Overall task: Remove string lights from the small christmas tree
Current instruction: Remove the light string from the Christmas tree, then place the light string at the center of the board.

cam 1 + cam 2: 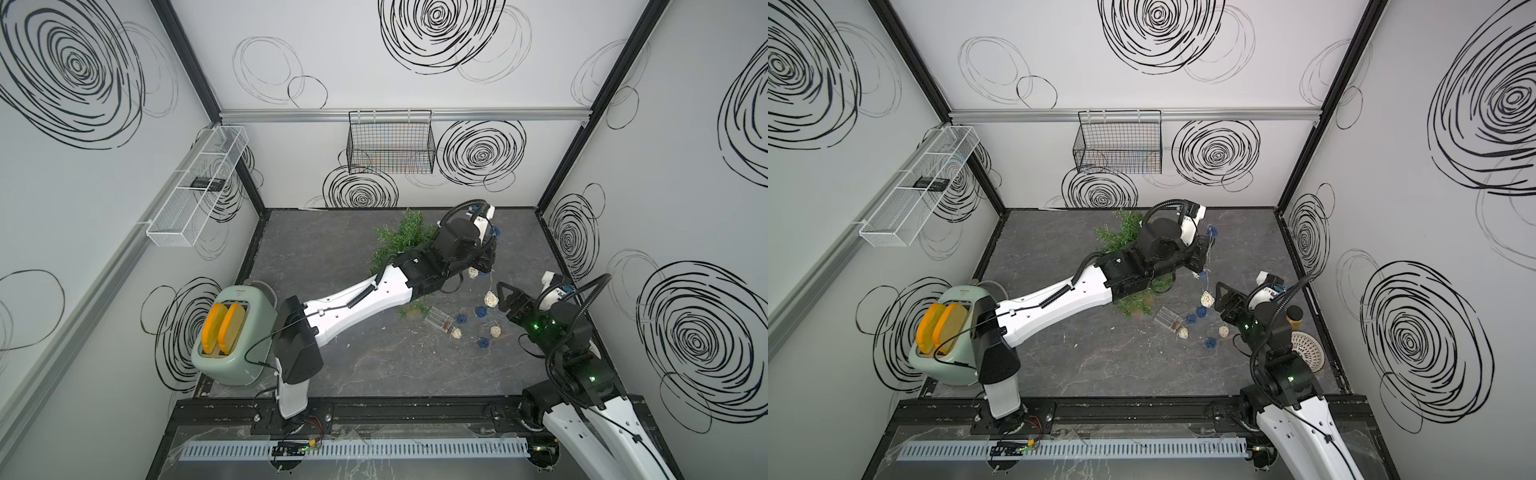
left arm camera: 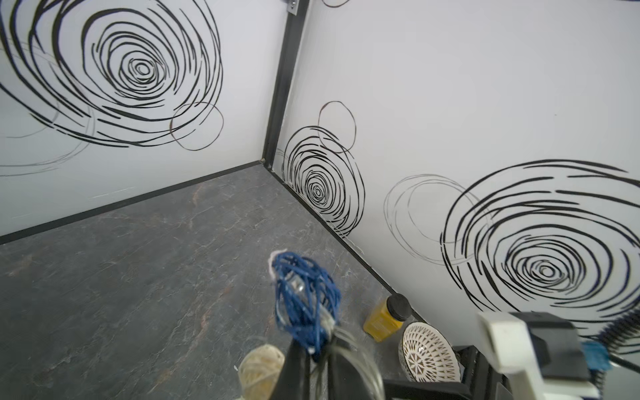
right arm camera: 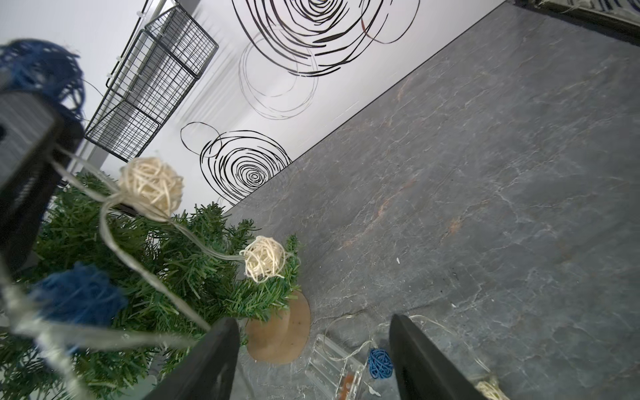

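Observation:
I will move my left gripper back toward the pile of balls and let go of the string lights. The pile lies back from my left gripper, clear of the tree (image 1: 399, 239).
The small christmas tree (image 1: 399, 239) stands at the back middle of the table, partly hidden under my left arm. My left gripper (image 2: 317, 356) is raised just right of the tree and is shut on the string lights, with a dark blue ball (image 2: 304, 301) sticking out past its fingertips. From there the clear wire hangs down to the right of the tree (image 3: 194, 277) with cream balls (image 3: 265, 258) on it. The rest of the string lights (image 1: 481, 311) lies on the floor beside a clear battery box (image 1: 438, 320). My right gripper (image 3: 313, 320) stands open above that pile, holding nothing.
A green toaster (image 1: 232, 332) stands at the front left. On the back wall hangs a black wire basket (image 1: 390, 145), and on the left wall a white mesh shelf (image 1: 199, 183). A yellow bottle (image 1: 1295, 316) and a white perforated strainer (image 1: 1306, 349) sit by the right wall.

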Tool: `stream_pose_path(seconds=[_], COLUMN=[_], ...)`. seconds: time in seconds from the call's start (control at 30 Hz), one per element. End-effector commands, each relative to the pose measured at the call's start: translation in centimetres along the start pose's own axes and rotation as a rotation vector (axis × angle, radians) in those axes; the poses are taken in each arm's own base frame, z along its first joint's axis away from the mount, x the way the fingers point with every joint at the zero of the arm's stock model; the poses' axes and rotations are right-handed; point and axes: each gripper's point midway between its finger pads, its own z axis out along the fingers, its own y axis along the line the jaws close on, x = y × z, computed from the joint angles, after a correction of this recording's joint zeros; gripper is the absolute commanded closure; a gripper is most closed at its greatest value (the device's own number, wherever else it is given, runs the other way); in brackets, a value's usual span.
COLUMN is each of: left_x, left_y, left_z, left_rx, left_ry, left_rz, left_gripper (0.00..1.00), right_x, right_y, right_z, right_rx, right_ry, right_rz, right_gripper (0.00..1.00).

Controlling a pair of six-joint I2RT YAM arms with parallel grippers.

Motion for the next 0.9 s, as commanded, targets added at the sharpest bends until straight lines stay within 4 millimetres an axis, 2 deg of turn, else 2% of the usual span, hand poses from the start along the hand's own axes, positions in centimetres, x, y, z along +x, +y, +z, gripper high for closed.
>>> stream_pose_path(seconds=[0.0, 0.13, 0.3, 0.4, 0.53, 0.63, 0.67, 0.7, 0.73, 0.83, 0.87], left_x=[-3.6, -2.5, 2.4, 4.9, 7.8, 9.7, 10.1, 10.4, 10.6, 10.3, 10.1], left_y=[0.6, -0.7, -3.8, -4.2, -4.3, -4.6, -4.6, -4.6, -4.5, -4.8, -5.1], left_z=[-0.7, 0.1, 1.9, 3.4, 4.5, 4.7, 4.6, 4.5, 4.2, 3.1, 2.6], left_rx=[-0.020, -0.005, 0.036, 0.035, 0.045, 0.048, 0.043, 0.040, 0.035, 0.053, 0.064], left_ry=[-0.095, -0.059, 0.038, 0.093, 0.160, 0.212, 0.225, 0.231, 0.234, 0.224, 0.217], left_rz=[-0.045, -0.023, 0.023, 0.019, 0.016, 0.026, 0.029, 0.032, 0.034, 0.032, 0.030], left_gripper=[1.00, 1.00, 1.00, 1.00, 1.00, 0.45, 0.31, 0.01, 0.04, 0.04, 0.04], right_x=[-0.2, -2.0, -6.7, -8.9, -10.5, -10.9, -10.9, -10.9, -11.0, -11.1, -11.2], right_y=[-1.8, -2.4, -1.5, -0.5, 0.2, 0.5, 0.6, 0.6, 0.8, 1.2, 1.3], right_z=[-0.7, -2.1, -5.8, -8.1, -10.0, -10.1, -10.0, -9.8, -9.7, -9.4, -9.2], right_rx=[0.073, 0.102, 0.078, 0.026, -0.005, 0.002, 0.003, 0.005, 0.004, 0.006, 0.006], right_ry=[-0.039, -0.135, -0.347, -0.453, -0.525, -0.528, -0.526, -0.519, -0.516, -0.507, -0.504], right_rz=[0.048, 0.087, 0.114, 0.115, 0.108, 0.094, 0.091, 0.089, 0.086, 0.076, 0.070], right_gripper=[0.26, 0.25, 0.25, 0.25, 0.25, 0.25, 0.24, 0.23, 0.22, 0.19, 0.14])
